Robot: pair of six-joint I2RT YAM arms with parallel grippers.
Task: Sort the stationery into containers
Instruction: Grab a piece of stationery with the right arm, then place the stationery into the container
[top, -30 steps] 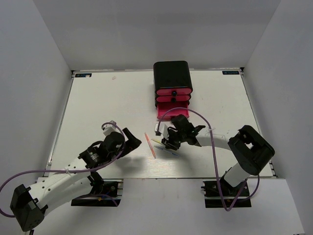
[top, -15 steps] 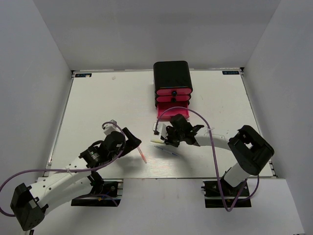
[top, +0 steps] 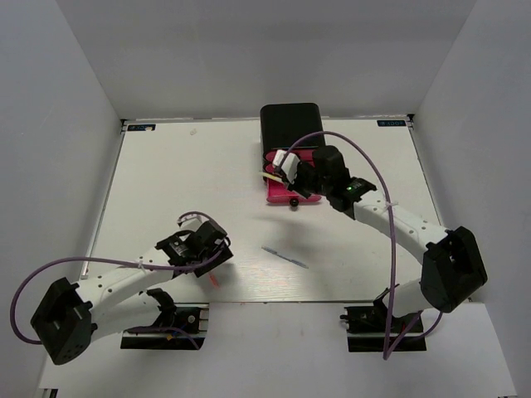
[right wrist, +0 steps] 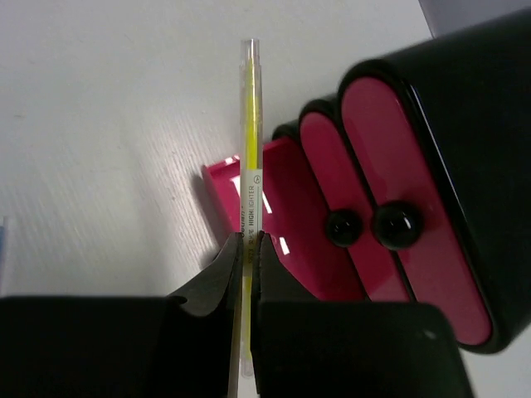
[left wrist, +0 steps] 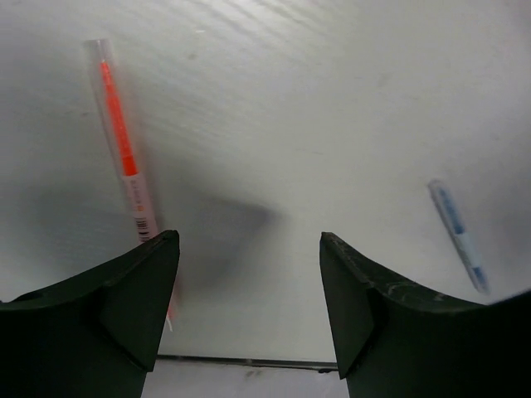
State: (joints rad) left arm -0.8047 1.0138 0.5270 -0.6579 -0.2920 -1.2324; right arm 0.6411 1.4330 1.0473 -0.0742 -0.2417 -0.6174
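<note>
Next I need to turn and lower my right gripper over the pulled-out bottom drawer (top: pixel 277 191) (right wrist: pixel 286 207) to release the highlighter inside, because it slants across the drawer, its tip past the drawer's rim.
My right gripper (right wrist: pixel 250 240) is shut on a thin yellow highlighter (right wrist: pixel 250 141) and holds it above the pulled-out bottom pink drawer (right wrist: pixel 286 207) of the black drawer box (right wrist: pixel 465 124). The top view shows this gripper (top: pixel 287 171), the highlighter (top: pixel 272 175) and the box (top: pixel 290 124). The two upper drawers (right wrist: pixel 373 149) are closed. My left gripper (left wrist: pixel 249 282) is open and empty, low over the table near its front edge. A thin pink pen (left wrist: pixel 123 157) lies by its left finger, also seen in the top view (top: pixel 214 280). A thin blue pen (left wrist: pixel 459 235) lies to the right.
The blue pen (top: pixel 284 256) lies alone mid-table between the arms. The table's front edge (left wrist: pixel 249 361) is just behind my left fingers. White walls enclose the table on three sides. No other pens are in view.
My right gripper has lifted the yellow highlighter off the table and carried it back over the open drawer. My left arm has drawn back toward the front edge, and the pink pen has shifted with it.
</note>
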